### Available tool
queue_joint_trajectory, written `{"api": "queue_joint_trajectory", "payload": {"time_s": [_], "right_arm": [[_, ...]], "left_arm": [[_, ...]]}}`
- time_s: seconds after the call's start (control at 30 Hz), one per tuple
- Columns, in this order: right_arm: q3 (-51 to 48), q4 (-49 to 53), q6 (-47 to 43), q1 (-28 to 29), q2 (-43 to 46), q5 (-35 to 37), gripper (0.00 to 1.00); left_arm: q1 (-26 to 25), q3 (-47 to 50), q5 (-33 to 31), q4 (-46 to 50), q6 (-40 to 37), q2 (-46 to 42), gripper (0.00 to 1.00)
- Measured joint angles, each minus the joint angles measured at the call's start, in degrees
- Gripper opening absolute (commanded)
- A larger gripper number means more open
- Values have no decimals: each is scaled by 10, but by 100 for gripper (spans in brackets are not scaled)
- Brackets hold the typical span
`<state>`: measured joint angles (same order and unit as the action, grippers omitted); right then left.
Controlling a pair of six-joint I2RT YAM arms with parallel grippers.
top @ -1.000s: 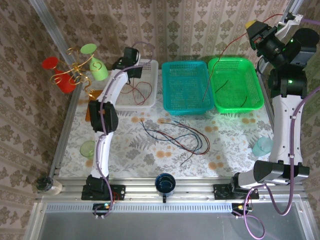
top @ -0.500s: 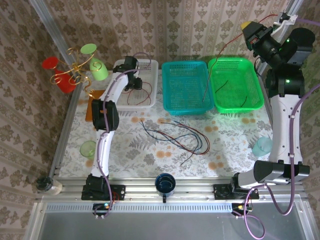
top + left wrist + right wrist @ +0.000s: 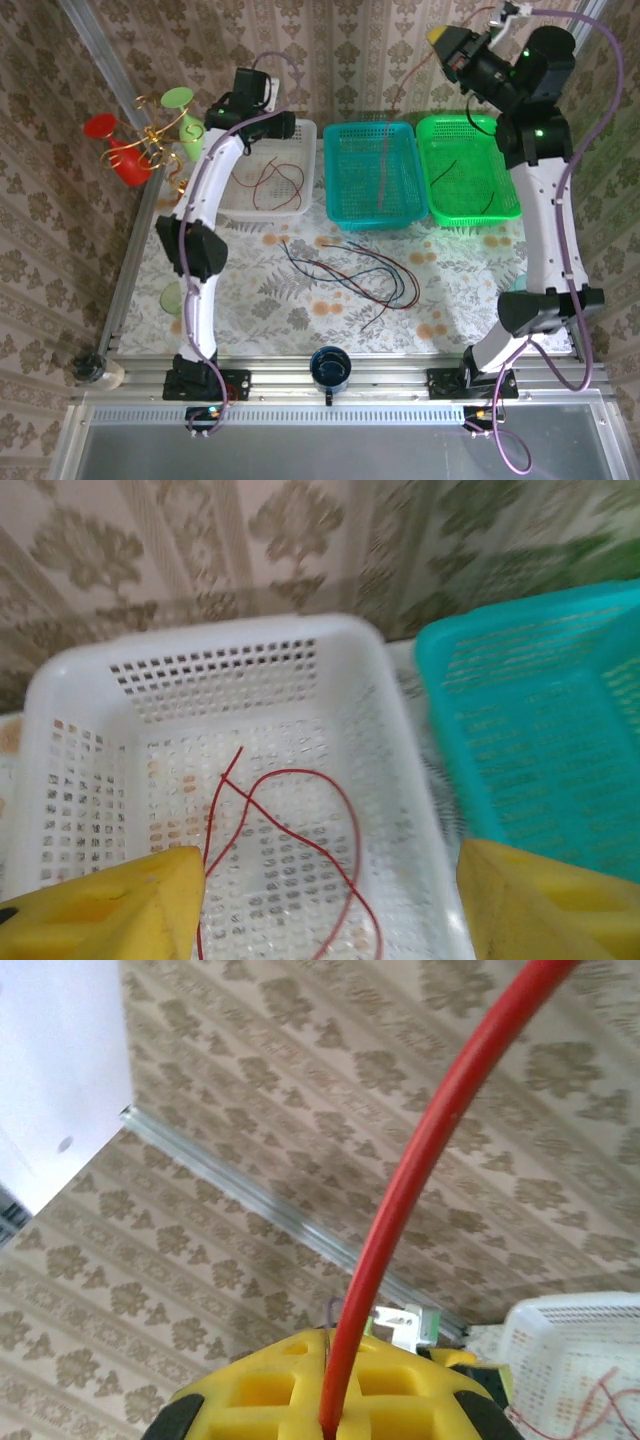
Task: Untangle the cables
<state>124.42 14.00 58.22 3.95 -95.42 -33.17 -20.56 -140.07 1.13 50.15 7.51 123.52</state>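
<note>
My right gripper swings across past the teal basket next and lowers to release its cable inside the white basket, since that basket already holds a red cable.
A red cable lies looped on the floor of the white basket, free of any grip. My left gripper hovers above it, open, with one yellow finger on each side and nothing between them. From above, the left gripper is over the white basket's back edge. My right gripper is high at the back, shut on a red cable that hangs down into the teal basket. That red cable rises from the shut right gripper. A loose tangle of cables lies mid-table.
The green basket holds two black cables. A blue cup stands at the front edge, a green cup at the left, and a stand of cups at the back left.
My left gripper opened, let go of the red cable in the white basket and rose. My right gripper moved up and left, dragging its red cable over the teal basket.
</note>
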Motion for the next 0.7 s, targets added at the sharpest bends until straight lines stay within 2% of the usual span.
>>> {"api": "queue_joint_trajectory", "payload": {"time_s": [0.13, 0.37, 0.5, 0.7], "right_arm": [[110, 18, -6, 44, -70, 15, 0], [334, 43, 0, 104, -229, 48, 0], [360, 29, 19, 129, -286, 68, 0], [360, -18, 57, 160, -371, 79, 0]], "left_arm": [[-13, 107, 9, -25, 8, -122, 70], [-3, 374, 44, -81, 85, -326, 71], [0, 509, 53, -106, 119, -422, 71], [0, 633, 42, -111, 142, -536, 72]]}}
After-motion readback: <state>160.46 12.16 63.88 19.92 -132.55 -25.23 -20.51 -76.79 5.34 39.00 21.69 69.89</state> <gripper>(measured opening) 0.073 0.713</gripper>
